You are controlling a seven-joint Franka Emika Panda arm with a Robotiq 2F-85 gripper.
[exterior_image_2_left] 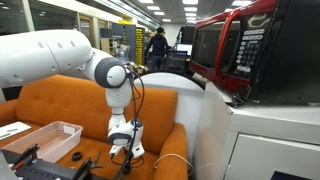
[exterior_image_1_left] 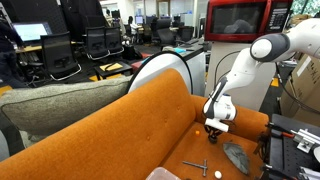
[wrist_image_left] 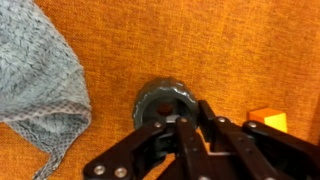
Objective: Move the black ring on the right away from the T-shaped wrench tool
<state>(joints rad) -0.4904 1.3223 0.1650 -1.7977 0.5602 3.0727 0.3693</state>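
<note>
I will turn my gripper and move the ring away from the T-shaped wrench tool, onto the seat toward the sofa arm, and let go of it there, because the tool lies nearby.
In the wrist view the black ring point(wrist_image_left: 163, 98) lies on the orange sofa seat, right at my fingertips. My gripper point(wrist_image_left: 190, 115) is closed down on the ring's near right wall, one finger at the hole and one outside. In an exterior view the gripper point(exterior_image_1_left: 215, 126) is low over the seat, and the ring is hidden under it. The thin grey T-shaped wrench tool point(exterior_image_1_left: 196, 165) lies on the seat in front of the gripper, apart from it. In the other exterior view the gripper point(exterior_image_2_left: 122, 151) is also down at the seat.
A grey mesh cloth point(wrist_image_left: 35, 80) lies left of the ring and an orange block point(wrist_image_left: 268, 120) right of it. A small white ball point(exterior_image_1_left: 219, 176) lies near the tool. A clear tray point(exterior_image_2_left: 40, 135) stands on the seat.
</note>
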